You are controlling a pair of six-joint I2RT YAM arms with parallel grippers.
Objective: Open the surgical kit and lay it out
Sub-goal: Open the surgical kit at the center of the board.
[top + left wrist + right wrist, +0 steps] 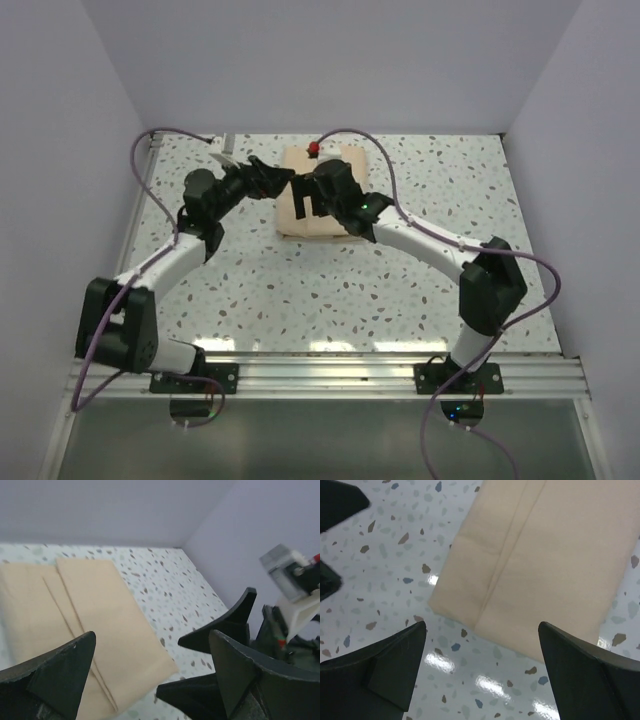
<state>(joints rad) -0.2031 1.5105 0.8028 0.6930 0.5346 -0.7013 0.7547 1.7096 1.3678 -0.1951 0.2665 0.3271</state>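
My right gripper needs to go down next onto the near part of the long fold seam [304, 222] [491, 592], with its open fingers on either side of the seam.
The surgical kit [318, 222] is a beige cloth bundle, folded shut and lying flat on the speckled table at the back centre. In the left wrist view the kit [90, 605] shows a long fold seam, and the right wrist view shows the kit [545, 560] by its near corner. My left gripper [272, 178] hovers at the bundle's left edge, and my left gripper [152, 635] is open with nothing between its fingers. My right gripper [310, 208] hangs over the bundle's middle. The right gripper [481, 625] is open and empty above the kit's near edge. The two grippers are close together.
White walls enclose the table [400, 290] on the left, right and back. An aluminium rail [330, 375] runs along the near edge by the arm bases. Purple cables [400, 215] loop over both arms. The right gripper's fingers [220, 625] crowd the left wrist view.
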